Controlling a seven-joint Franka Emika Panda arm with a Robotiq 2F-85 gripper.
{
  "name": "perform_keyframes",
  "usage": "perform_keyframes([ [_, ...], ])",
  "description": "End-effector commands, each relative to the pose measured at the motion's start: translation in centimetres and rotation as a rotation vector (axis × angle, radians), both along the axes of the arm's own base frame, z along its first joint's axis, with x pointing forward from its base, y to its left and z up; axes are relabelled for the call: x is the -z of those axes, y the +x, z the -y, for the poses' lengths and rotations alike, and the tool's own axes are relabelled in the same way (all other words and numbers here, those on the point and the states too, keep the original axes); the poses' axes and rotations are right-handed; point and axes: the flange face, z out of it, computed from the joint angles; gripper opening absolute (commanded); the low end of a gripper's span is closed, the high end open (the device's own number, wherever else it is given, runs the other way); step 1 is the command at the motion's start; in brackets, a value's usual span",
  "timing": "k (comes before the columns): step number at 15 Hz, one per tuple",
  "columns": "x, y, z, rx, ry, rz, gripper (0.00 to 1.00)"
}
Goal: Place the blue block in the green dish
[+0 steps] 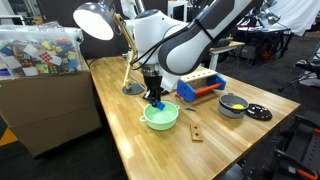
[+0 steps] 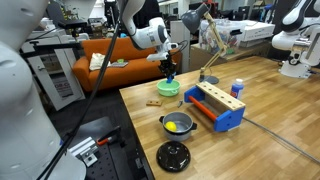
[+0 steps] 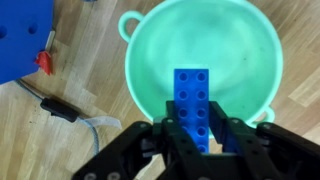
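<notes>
To get the blue block into the green dish [image 1: 160, 115], my gripper will lower a short way first, then open, since the block already hangs over the dish's inside.
The blue block [image 3: 192, 105] is a studded, elongated bright blue piece held between my gripper's [image 3: 193, 130] fingers. It hangs directly over the inside of the green dish [image 3: 225, 50], a pale mint-green bowl with small side handles. In both exterior views the gripper [image 1: 155, 96] [image 2: 168, 73] hovers just above the dish [image 1: 160, 117] [image 2: 168, 89], with the block [image 1: 157, 101] pointing down into it. The dish stands on the wooden table near its edge.
A big blue box with red-orange parts [image 1: 200, 88] [image 2: 214, 106] stands beside the dish. A dark grey bowl with yellow inside [image 1: 233, 105] [image 2: 177, 125] and a flat black disc [image 1: 259, 113] [image 2: 173, 156] lie further along. A small brown wooden piece [image 1: 195, 131] and a desk lamp [image 1: 98, 22] are close.
</notes>
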Motion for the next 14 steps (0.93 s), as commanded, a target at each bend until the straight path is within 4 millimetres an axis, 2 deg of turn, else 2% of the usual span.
perform_keyframes([
  [1,1.3,0.7,-0.4,0.031,-0.033,-0.043,0.10],
  [6,3.1,-1.1,0.3,0.052,-0.057,-0.110,0.10],
  [9,3.7,-1.5,0.9,0.063,-0.073,-0.138,0.10],
  [10,3.7,-1.5,1.0,0.061,-0.075,-0.146,0.41],
  [11,3.6,-1.6,1.1,0.057,-0.077,-0.145,0.61],
  [14,2.4,-1.6,1.0,0.043,-0.073,-0.123,0.81],
])
